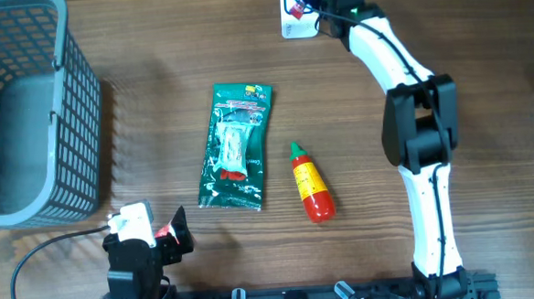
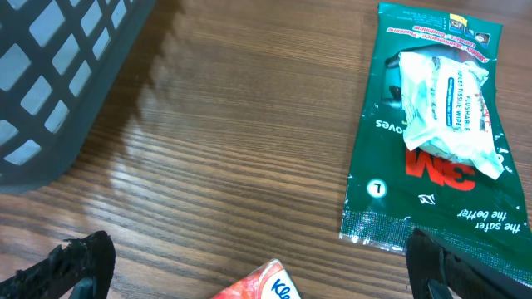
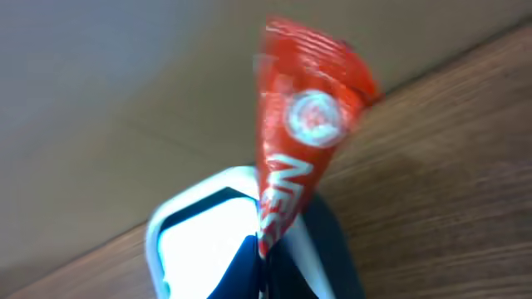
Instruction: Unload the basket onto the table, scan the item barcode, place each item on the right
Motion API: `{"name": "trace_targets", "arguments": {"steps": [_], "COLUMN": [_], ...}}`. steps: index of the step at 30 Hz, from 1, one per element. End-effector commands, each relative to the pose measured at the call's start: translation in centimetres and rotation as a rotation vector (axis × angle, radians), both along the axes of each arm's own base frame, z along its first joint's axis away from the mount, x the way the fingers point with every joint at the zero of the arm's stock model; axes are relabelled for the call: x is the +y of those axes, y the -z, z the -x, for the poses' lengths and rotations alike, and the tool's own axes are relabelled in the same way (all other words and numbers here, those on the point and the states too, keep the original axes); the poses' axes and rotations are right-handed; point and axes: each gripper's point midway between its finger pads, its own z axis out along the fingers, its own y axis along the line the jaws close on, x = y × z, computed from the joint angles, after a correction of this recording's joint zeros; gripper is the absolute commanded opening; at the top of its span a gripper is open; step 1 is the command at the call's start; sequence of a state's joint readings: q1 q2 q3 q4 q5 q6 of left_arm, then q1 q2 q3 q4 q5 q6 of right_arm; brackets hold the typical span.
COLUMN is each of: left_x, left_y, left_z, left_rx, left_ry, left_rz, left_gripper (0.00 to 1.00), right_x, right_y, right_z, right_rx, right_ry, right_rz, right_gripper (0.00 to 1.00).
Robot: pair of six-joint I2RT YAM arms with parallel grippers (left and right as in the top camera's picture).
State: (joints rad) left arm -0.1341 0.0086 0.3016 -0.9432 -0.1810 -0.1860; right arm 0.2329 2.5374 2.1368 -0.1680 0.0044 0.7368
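Observation:
My right gripper should move off the scanner point(image 3: 195, 241) to the right in the overhead view, onto the table near the pale round object. That part of the table is bare.
My right gripper point(image 1: 309, 1) reaches to the table's far edge and is shut on a red wrapper with white lettering point(image 3: 309, 124). The wrapper is pinched by its lower end between the fingers point(image 3: 249, 270) and stands up, blurred. It hangs just over a white barcode scanner point(image 3: 195, 241) with a bright window, which also shows at the top middle point(image 1: 294, 27). No barcode can be made out. My left gripper point(image 1: 166, 235) rests at the near left, jaws wide open point(image 2: 253, 264), over the corner of a red-and-white packet point(image 2: 264, 285) lying on the table.
A green 3M glove package point(image 1: 235, 147) point(image 2: 436, 124) lies mid-table, a small red sauce bottle with a green cap point(image 1: 311, 184) to its right. A grey mesh basket point(image 1: 27, 116) point(image 2: 58, 75) stands at the far left. The right arm stretches along the right side.

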Motion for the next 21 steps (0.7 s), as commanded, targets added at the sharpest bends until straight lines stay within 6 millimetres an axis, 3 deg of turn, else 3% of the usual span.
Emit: {"name": "trace_targets", "arguments": {"steps": [1, 5, 10, 13, 16, 21], "left_x": [0.0, 0.0, 0.0, 0.0, 0.0, 0.0], "left_y": [0.1, 0.1, 0.1, 0.1, 0.1, 0.1], "left_z": [0.0, 0.0, 0.0, 0.0, 0.0, 0.0], "left_rx": [0.000, 0.000, 0.000, 0.000, 0.000, 0.000], "left_ry": [-0.003, -0.003, -0.003, -0.003, -0.003, -0.003], "left_rz": [0.010, 0.010, 0.010, 0.010, 0.010, 0.010], "left_gripper": [1.00, 1.00, 1.00, 1.00, 1.00, 1.00], "right_x": [-1.1, -1.9, -5.3, -10.1, -15.1, -28.1], "right_y": [-1.4, -2.0, -3.3, -3.8, -2.6, 0.8], "right_z": [-1.2, -1.2, -0.3, 1.1, 3.0, 9.5], "right_rx": [-0.056, -0.038, 0.063, 0.161, 0.273, 0.546], "right_ry": [0.095, 0.101, 0.111, 0.159, 0.212, 0.463], "right_rz": [0.011, 0.027, 0.105, 0.159, 0.212, 0.374], "right_gripper": [0.05, 0.05, 0.04, 0.04, 0.05, 0.04]}}
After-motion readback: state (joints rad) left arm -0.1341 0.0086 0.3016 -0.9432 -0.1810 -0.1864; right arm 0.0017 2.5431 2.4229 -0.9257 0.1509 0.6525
